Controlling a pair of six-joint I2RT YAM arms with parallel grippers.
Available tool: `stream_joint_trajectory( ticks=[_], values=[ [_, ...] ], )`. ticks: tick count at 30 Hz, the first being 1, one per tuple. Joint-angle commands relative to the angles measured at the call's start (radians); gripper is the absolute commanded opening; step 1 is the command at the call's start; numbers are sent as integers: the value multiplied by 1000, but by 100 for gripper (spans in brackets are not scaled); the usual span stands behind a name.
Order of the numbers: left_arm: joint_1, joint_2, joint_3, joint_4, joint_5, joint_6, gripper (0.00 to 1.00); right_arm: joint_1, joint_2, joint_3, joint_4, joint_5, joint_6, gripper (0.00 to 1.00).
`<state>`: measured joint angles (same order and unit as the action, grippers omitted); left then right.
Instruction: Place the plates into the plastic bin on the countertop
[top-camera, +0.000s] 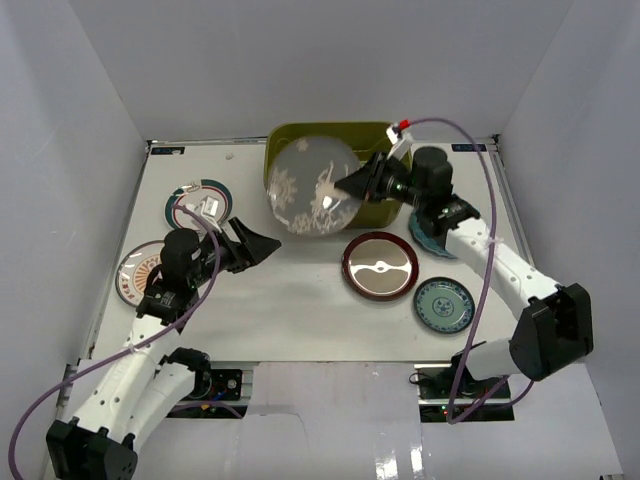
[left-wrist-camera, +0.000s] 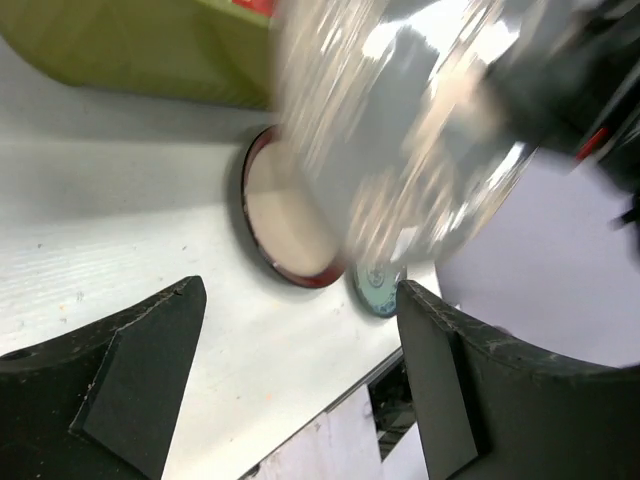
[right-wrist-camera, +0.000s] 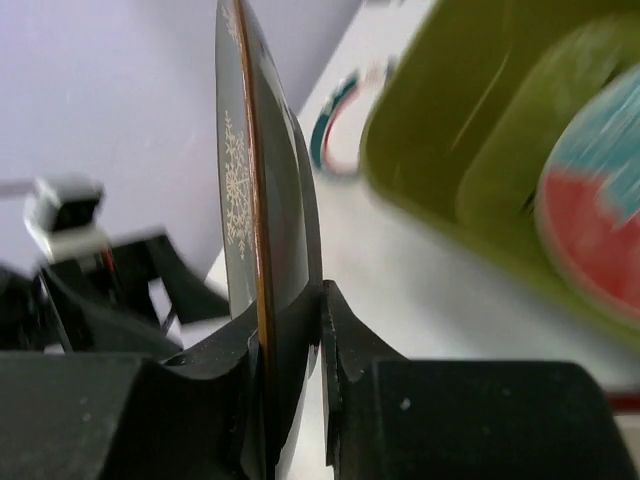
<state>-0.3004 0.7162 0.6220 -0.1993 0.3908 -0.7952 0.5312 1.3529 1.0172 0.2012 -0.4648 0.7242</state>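
Observation:
The red-teal plate (right-wrist-camera: 598, 205) gets my right gripper over it next, outward and down into the bin (right-wrist-camera: 470, 130), to release, as the grey plate still overhangs the bin's near side.
My right gripper (top-camera: 352, 184) is shut on the rim of a grey plate (top-camera: 312, 186) with white snowflake patterns and holds it in the air over the near-left corner of the olive-green bin (top-camera: 375, 135). The right wrist view shows that plate (right-wrist-camera: 262, 190) edge-on between the fingers, and a red-teal plate (right-wrist-camera: 595, 215) lying inside the bin (right-wrist-camera: 470, 130). My left gripper (top-camera: 262, 245) is open and empty above the countertop (top-camera: 290, 300). On the countertop lie a dark red plate (top-camera: 380, 266), a small teal plate (top-camera: 444, 305), a white striped-rim plate (top-camera: 200, 204) and an orange-patterned plate (top-camera: 135, 272).
A teal plate (top-camera: 425, 237) lies partly hidden under my right arm, right of the bin. White walls enclose the countertop on three sides. In the left wrist view the held grey plate (left-wrist-camera: 400, 130) is blurred above the dark red plate (left-wrist-camera: 285, 225).

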Motion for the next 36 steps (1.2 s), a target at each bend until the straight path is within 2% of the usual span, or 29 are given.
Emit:
stream_joint_trajectory(
  ticks=[1,2,3,7,14,21,27,33,36],
  values=[
    [-2,35,-14,1,39,65,88,-117,46,271,-23,126,-103,8],
    [-3,69,-33,8,68,62,88,-129,108,361,-55,161,-127,8],
    [-3,87,-44,17,86,57,88,-140,141,362,-71,161,-144,8],
    [-22,176,-83,110,151,21,88,-157,294,581,-132,250,-221,8],
    [-91,342,-45,176,140,5,89,-201,521,783,-195,219,-201,8],
    [-245,589,33,224,43,7,89,-221,606,775,-200,166,-177,8],
    [-327,790,111,278,0,-15,89,-224,647,727,-236,163,-204,9],
    [-384,923,211,278,-29,-13,86,-224,690,738,-328,149,-264,27],
    [-402,968,234,273,-75,-15,86,-224,700,732,-368,158,-289,32]
  ],
)
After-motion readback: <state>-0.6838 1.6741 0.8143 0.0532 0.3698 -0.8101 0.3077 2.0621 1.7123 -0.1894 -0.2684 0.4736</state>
